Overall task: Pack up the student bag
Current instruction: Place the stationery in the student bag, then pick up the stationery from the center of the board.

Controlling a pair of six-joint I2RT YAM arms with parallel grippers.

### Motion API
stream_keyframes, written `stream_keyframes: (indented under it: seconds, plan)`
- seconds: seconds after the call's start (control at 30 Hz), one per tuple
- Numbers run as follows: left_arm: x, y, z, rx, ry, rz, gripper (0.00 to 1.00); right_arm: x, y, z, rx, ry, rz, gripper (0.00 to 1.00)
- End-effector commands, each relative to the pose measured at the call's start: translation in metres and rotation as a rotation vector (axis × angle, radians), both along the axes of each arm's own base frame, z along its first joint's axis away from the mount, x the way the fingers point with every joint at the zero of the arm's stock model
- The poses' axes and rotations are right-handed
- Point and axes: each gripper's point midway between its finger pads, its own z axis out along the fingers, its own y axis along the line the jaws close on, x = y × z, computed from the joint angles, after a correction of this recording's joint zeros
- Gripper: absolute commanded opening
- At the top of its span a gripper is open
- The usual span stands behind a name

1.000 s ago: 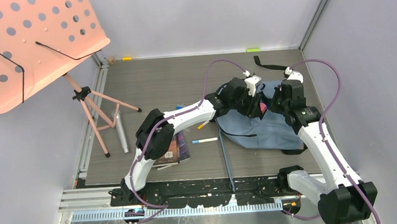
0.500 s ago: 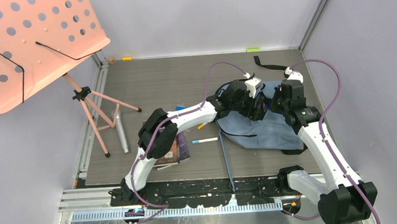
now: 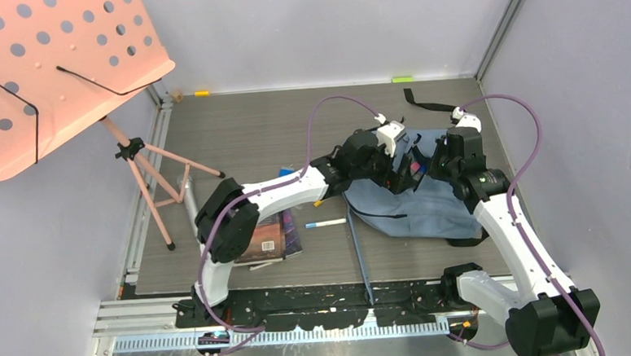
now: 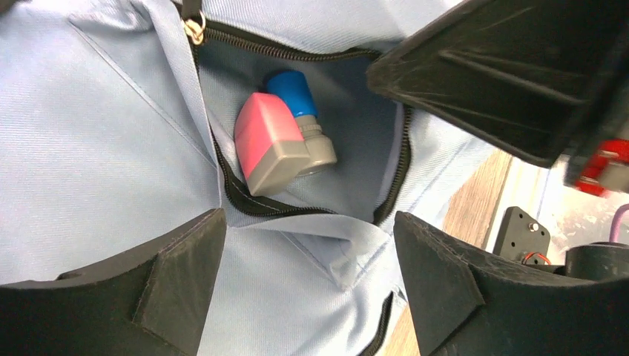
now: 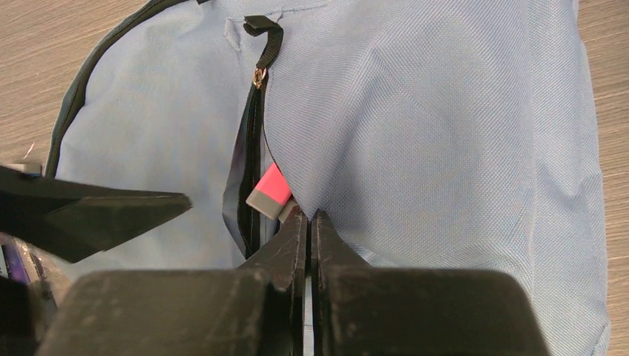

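Note:
I will move my left gripper back off the bag (image 3: 415, 201) and down onto the blue pen's end by the books.
The grey-blue student bag (image 3: 415, 201) lies flat right of the table's middle, its front pocket (image 4: 348, 148) unzipped. Inside the pocket rest a pink-and-grey block (image 4: 263, 144) and a blue-capped grey piece (image 4: 304, 122); the pink block (image 5: 268, 185) also shows in the right wrist view. My left gripper (image 4: 308, 252) hovers open just above the pocket mouth, nothing between its fingers (image 4: 178, 259). My right gripper (image 5: 311, 215) is shut, pinching the fabric at the pocket's edge and holding it up. From above, both grippers meet over the bag, left (image 3: 399, 170) and right (image 3: 440, 162).
Books (image 3: 270, 236) lie left of the bag under the left arm, with a blue pen (image 3: 325, 223) and a yellow marker (image 3: 321, 200) beside them. A long blue strap (image 3: 359, 253) runs toward the near edge. A pink music stand (image 3: 54, 69) on a tripod fills the left.
My left gripper has opened wide and drawn back a little to the left, leaving the pink block lying in the pocket. The right gripper has kept its pinch and place.

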Motion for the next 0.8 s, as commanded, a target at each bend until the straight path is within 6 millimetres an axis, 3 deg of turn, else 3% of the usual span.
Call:
stream_keyframes:
  seconds: [0.0,0.17,0.3,0.53,0.67,0.77]
  plan:
    - [0.001,0.011,0.06,-0.085,-0.142,0.011,0.86,0.012,0.002,0.03,0.019,-0.124,-0.003,0.01]
    - [-0.013,0.032,0.057,-0.036,-0.158,-0.043,0.86,0.012,0.001,0.03,0.015,-0.126,-0.007,0.01]
    - [-0.029,0.069,0.044,0.046,-0.135,-0.119,0.86,0.013,0.001,0.029,0.013,-0.123,-0.007,0.01]
    - [-0.064,0.159,-0.019,0.439,-0.11,-0.28,0.85,0.014,0.003,0.026,0.018,-0.111,0.002,0.01]
    - [-0.066,0.202,-0.059,0.657,-0.109,-0.313,0.83,0.014,0.004,0.025,0.021,-0.108,0.005,0.01]
    - [-0.062,0.222,-0.078,0.704,-0.072,-0.315,0.8,0.013,0.004,0.026,0.022,-0.111,0.006,0.0]
